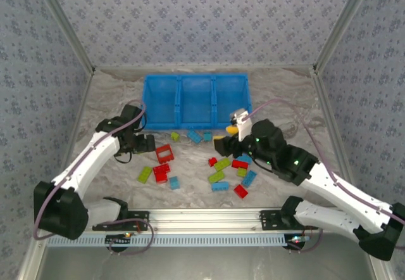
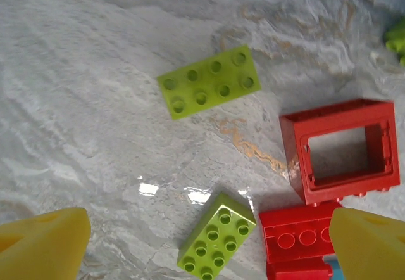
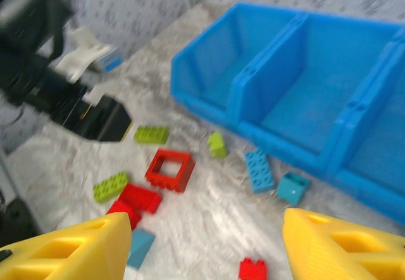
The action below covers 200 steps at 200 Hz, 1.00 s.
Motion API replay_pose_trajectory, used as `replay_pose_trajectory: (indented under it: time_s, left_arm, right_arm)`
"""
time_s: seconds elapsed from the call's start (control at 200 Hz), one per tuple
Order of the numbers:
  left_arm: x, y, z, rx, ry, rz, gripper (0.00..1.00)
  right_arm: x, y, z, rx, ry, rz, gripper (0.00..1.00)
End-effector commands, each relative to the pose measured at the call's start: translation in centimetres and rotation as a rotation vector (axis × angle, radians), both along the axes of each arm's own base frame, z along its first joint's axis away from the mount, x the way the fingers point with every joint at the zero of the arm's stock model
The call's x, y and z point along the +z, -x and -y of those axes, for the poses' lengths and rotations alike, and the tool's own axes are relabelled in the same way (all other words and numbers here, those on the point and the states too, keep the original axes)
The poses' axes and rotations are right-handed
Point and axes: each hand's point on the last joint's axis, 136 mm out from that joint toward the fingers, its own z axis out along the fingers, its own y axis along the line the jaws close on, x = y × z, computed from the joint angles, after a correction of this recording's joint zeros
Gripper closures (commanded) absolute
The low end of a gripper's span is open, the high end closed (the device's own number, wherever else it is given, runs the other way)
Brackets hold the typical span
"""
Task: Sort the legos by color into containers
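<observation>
Next, my left gripper moves down and turns onto the long green brick nearer the bin (image 2: 209, 81), since the brick's length runs crosswise between its open fingers.
The blue bin (image 1: 196, 101) with its three compartments stands at the back, and its front wall is also in the right wrist view (image 3: 304, 83). Red, green and blue legos lie scattered in front of it. My left gripper (image 2: 209, 248) is open and hovers over a green brick (image 2: 218, 237), beside a red brick (image 2: 297, 239) and the red hollow frame (image 2: 342, 150). My right gripper (image 3: 209, 248) is open with nothing between its yellow fingers (image 3: 345, 245), above a small red brick (image 3: 253, 269). Seen from above, it sits at the right group of bricks (image 1: 226, 139).
A second green brick (image 2: 209, 81) lies farther from the left gripper. Two blue bricks (image 3: 259, 169) and a green one (image 3: 217, 144) lie close to the bin's front wall. The left gripper (image 1: 144, 144) is just left of the red frame (image 1: 165, 153). Patterned walls enclose the table.
</observation>
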Motion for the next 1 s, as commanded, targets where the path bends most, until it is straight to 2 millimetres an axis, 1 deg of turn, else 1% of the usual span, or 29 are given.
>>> replay_pose_trajectory:
  time_s: [0.0, 0.095, 0.18, 0.25, 0.31, 0.36, 0.415, 0.61, 0.68, 0.725, 0.754, 0.879, 0.994]
  left_arm:
    - [1.3, -1.8, 1.2, -0.194, 0.010, 0.055, 0.02]
    - [2.7, -3.5, 1.0, -0.276, -0.050, 0.066, 0.02]
    - [2.5, -4.2, 0.0, -0.365, -0.154, 0.019, 0.02]
    - [1.1, -4.0, -1.2, -0.442, -0.254, -0.055, 0.02]
    - [-0.9, -3.2, -2.1, -0.498, -0.308, -0.141, 0.02]
    - [-2.4, -2.9, -2.4, -0.511, -0.325, -0.193, 0.02]
    - [-3.5, -2.8, -2.0, -0.513, -0.301, -0.215, 0.02]
    - [-5.4, -3.9, -0.7, -0.513, -0.243, -0.199, 0.03]
    - [-6.4, -4.0, -0.4, -0.514, -0.229, -0.202, 0.06]
    - [-7.1, -4.0, -0.3, -0.521, -0.220, -0.216, 0.12]
    - [-7.6, -4.0, -0.2, -0.523, -0.215, -0.227, 0.13]
    - [-8.9, -3.7, 0.0, -0.538, -0.204, -0.258, 0.18]
    - [-9.5, -3.6, -0.2, -0.540, -0.211, -0.262, 0.19]
  right_arm:
    - [1.8, 1.3, -2.1, 0.086, -0.062, 0.067, 0.33]
    - [1.7, 1.5, -3.2, 0.100, -0.061, 0.069, 0.32]
    - [1.5, 1.3, -3.7, 0.091, -0.042, 0.066, 0.32]
    - [1.6, 1.1, -3.9, 0.083, -0.035, 0.067, 0.32]
    - [1.8, 1.0, -3.9, 0.075, -0.037, 0.074, 0.32]
    - [2.0, 1.0, -3.8, 0.071, -0.039, 0.077, 0.32]
    - [2.0, 0.9, -3.8, 0.067, -0.039, 0.079, 0.32]
    - [1.9, 1.0, -3.7, 0.059, -0.040, 0.065, 0.31]
    - [1.7, 0.8, -3.6, 0.047, -0.034, 0.060, 0.31]
    - [1.6, 0.7, -3.5, 0.042, -0.032, 0.058, 0.31]
    - [1.7, 0.8, -3.5, 0.042, -0.034, 0.057, 0.31]
    - [2.0, 0.9, -3.5, 0.047, -0.038, 0.051, 0.31]
    - [2.5, 1.8, -4.2, 0.108, -0.087, 0.056, 0.30]
